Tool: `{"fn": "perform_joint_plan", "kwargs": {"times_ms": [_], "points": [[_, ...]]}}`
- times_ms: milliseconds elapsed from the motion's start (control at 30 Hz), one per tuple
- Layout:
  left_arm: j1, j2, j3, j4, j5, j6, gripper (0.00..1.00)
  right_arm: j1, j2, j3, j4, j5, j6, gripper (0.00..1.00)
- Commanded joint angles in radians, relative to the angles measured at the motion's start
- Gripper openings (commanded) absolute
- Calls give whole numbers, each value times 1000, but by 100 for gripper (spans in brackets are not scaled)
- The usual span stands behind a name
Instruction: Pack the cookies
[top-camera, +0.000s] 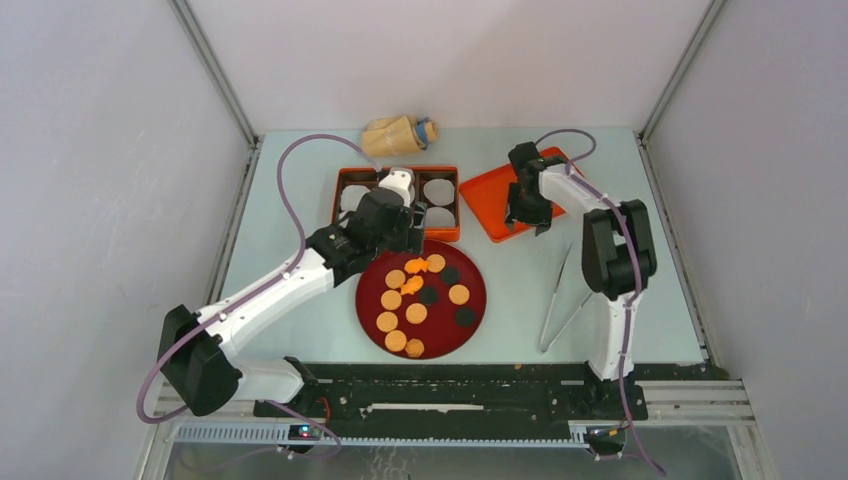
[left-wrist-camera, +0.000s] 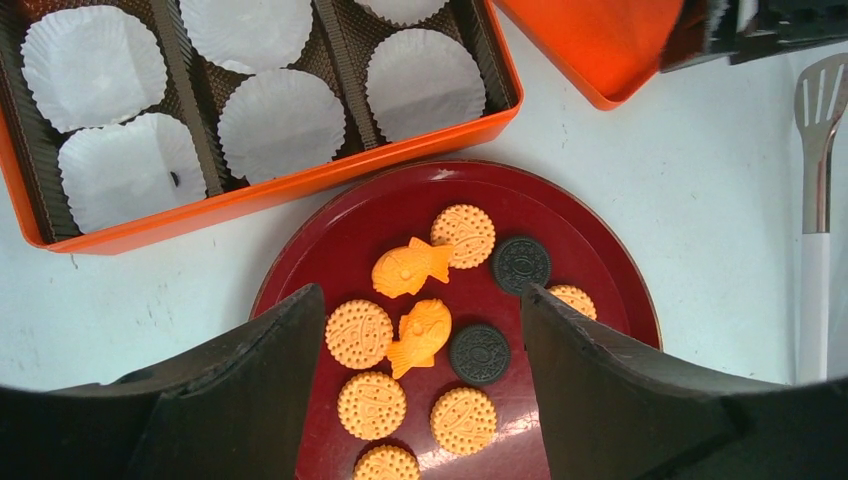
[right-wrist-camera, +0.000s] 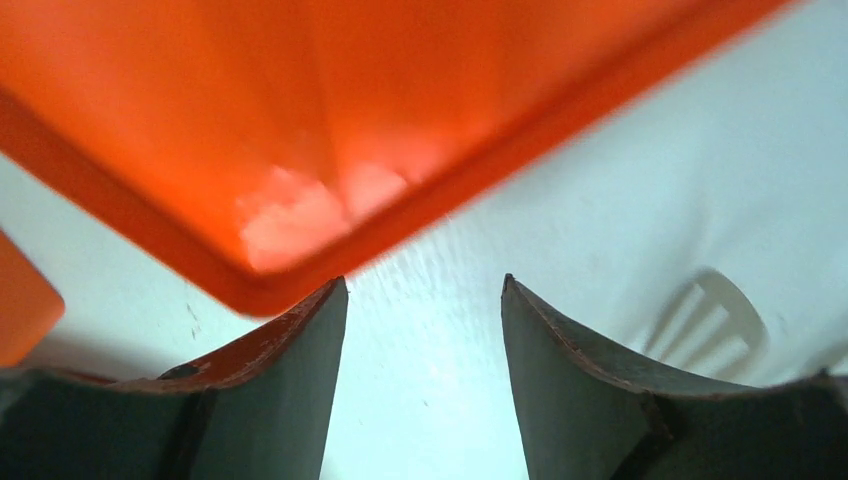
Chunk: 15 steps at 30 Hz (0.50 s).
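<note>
I need to move my empty right gripper back and down onto the far half of their plate-side arm (top-camera: 561, 272) next, because the tongs are below and back of it.
The cookies lie on the dark red plate (top-camera: 478, 300): tan round ones (left-wrist-camera: 358, 333), black round ones (left-wrist-camera: 479, 354) and two bright orange fish-like pieces (left-wrist-camera: 410, 268). My left gripper (top-camera: 405, 238) hovers over the plate's far left part, open and empty (left-wrist-camera: 421, 292), with cookies showing between its fingers (left-wrist-camera: 250, 390). The orange box (left-wrist-camera: 300, 185) holds white paper liners (left-wrist-camera: 280, 120) and no cookies. My right gripper (top-camera: 532, 218) is open and empty (right-wrist-camera: 423, 282), low over the table at the near edge of the orange lid (right-wrist-camera: 300, 130).
The orange lid (top-camera: 490, 190) lies to the right of the box. Metal tongs (top-camera: 560, 295) lie on the table right of the plate and show in the left wrist view (left-wrist-camera: 815, 200). A tan bag (top-camera: 398, 135) sits at the back edge.
</note>
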Motion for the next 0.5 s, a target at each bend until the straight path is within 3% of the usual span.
{"fn": "perform_joint_plan", "kwargs": {"times_ms": [0, 233, 467], "points": [[-5, -48, -15, 39, 16, 11, 77, 6, -237, -92, 32, 118, 65, 67], [-6, -52, -35, 76, 57, 8, 77, 20, -490, -369, -20, 180, 132, 67], [-6, -68, -54, 104, 111, -5, 77, 6, -560, -530, -38, 197, 214, 65]]}}
